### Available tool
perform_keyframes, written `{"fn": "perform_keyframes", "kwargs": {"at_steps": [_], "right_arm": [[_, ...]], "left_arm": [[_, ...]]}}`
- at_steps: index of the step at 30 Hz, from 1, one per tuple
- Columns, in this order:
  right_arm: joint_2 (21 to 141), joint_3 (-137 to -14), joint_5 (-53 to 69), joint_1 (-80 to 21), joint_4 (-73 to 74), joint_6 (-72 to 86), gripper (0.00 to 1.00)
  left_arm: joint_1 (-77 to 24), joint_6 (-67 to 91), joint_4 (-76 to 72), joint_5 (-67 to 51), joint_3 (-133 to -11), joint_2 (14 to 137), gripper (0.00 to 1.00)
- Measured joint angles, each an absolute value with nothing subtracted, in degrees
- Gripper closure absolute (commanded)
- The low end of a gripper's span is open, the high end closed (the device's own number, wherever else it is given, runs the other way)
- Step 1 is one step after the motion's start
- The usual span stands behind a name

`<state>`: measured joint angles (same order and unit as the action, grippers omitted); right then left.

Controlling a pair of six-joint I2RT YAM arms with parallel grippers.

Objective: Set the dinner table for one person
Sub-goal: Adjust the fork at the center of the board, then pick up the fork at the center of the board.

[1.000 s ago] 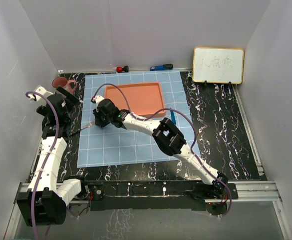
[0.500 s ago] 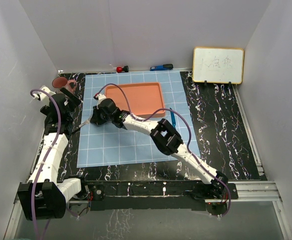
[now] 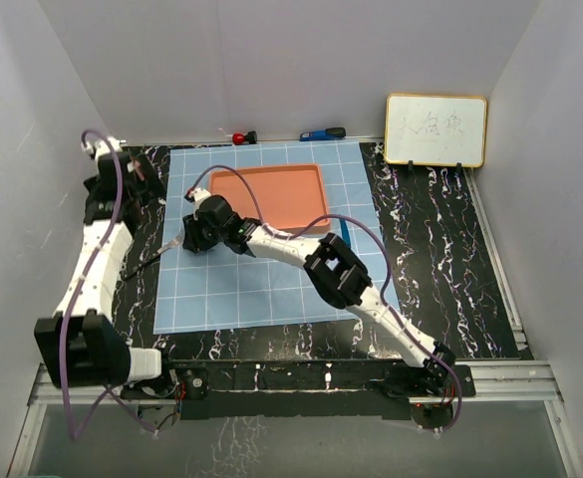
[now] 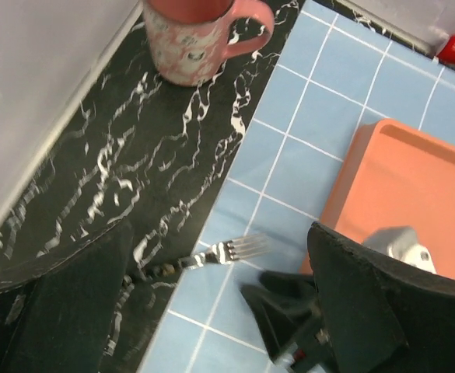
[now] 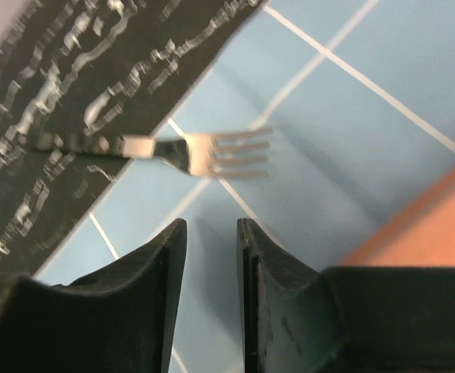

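The fork's handle lies off the cloth, clear of my right gripper. My left gripper needs to lower and draw back onto the fork's handle (image 3: 144,266) (image 4: 163,270) next, to close there.
A metal fork (image 5: 188,151) lies flat across the left edge of the blue gridded cloth (image 3: 261,289), tines on the cloth and handle on the black marbled dinner table (image 3: 440,249). My right gripper (image 5: 210,225) hovers just to the right of the tines, open a little, with nothing between its fingers. It also shows in the top view. My left gripper (image 4: 219,228) is open wide, high above the fork (image 4: 211,252). A pink mug (image 4: 192,35) stands upright on the table at the far left corner.
An orange tray (image 3: 271,194) rests on the far half of the cloth. A thin blue item (image 3: 345,231) lies by its right side. A whiteboard (image 3: 436,129) stands at the back right. A red-tipped item (image 3: 239,137) and a blue marker (image 3: 321,133) lie by the back wall.
My right gripper has opened and let go of the fork, which now lies on the cloth's edge. The left arm has stretched toward the far left corner, covering the mug from above.
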<state>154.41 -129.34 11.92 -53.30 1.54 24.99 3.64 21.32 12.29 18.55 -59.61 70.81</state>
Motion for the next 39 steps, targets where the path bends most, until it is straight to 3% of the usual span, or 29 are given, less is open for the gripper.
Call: {"fn": "perform_keyframes", "kwargs": {"at_steps": [6, 10, 16, 19, 27, 31, 39], "right_arm": [[142.8, -120.5, 9.0, -52.5, 14.8, 15.5, 0.66], [131.4, -110.8, 9.0, -50.7, 18.7, 12.5, 0.64], [118.9, -102.4, 10.9, -47.2, 20.8, 9.9, 0.64], [114.3, -97.3, 11.6, -44.8, 21.2, 9.1, 0.64], [106.9, -83.9, 13.3, -39.6, 23.0, 8.9, 0.63], [104.4, -79.6, 14.3, -38.8, 23.0, 8.9, 0.63], [104.0, -77.3, 17.9, -37.4, 22.1, 8.9, 0.62]], "left_arm": [[3.7, 0.0, 28.4, 12.2, -83.0, 88.3, 0.08], [4.0, -13.7, 38.1, 5.3, -86.9, 93.1, 0.08], [4.8, -20.5, 48.3, 0.9, -90.9, 95.4, 0.08], [5.1, -22.0, 47.4, -0.1, -87.2, 91.8, 0.05], [5.2, -32.1, 35.0, 1.2, -63.5, 62.9, 0.01], [5.3, -25.8, 30.4, 4.7, -64.6, 64.8, 0.03], [5.3, -14.5, 34.7, 11.7, -65.5, 73.5, 0.09]]}}
